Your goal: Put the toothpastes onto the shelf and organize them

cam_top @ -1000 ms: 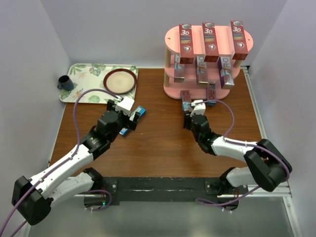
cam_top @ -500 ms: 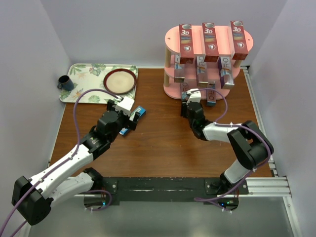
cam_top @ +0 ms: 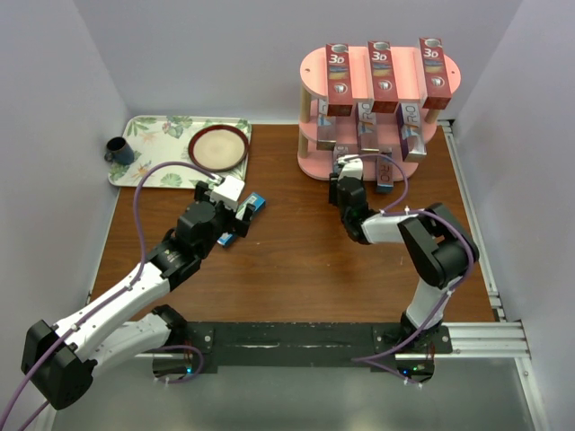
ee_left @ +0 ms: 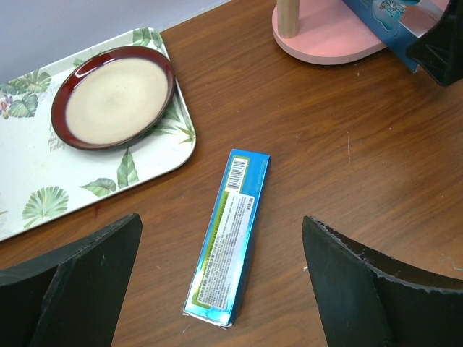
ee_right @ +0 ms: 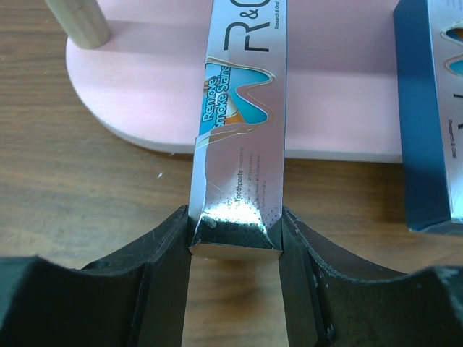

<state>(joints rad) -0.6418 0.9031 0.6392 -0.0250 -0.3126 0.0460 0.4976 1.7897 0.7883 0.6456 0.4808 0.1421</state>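
My right gripper pushes the silver toothpaste a little outward next, farther over the bottom board, and releases it, because the toothpaste's near end juts past the board's front edge.
The pink shelf [cam_top: 314, 67] stands at the back right, with three red toothpastes [cam_top: 339, 76] on its top board and silver ones [cam_top: 368, 126] on the middle board. My right gripper [ee_right: 236, 224] is shut on the near end of a silver toothpaste [ee_right: 242, 108], whose far end lies over the bottom board [ee_right: 145, 94]. A blue carton [ee_right: 427, 108] lies on that board to the right. My left gripper [ee_left: 221, 220] hangs open above a teal-blue toothpaste [ee_left: 230, 235] lying flat on the table, both fingers well clear of it.
A floral tray [cam_top: 153, 144] at the back left carries a red-rimmed plate [cam_top: 218, 147] and a dark mug [cam_top: 118, 150]. A pale wooden post [ee_right: 79, 22] rises from the bottom board left of the held carton. White walls close in the table.
My right gripper has pushed away from me toward the shelf, carrying the silver carton onto the bottom board. The left arm has not moved.
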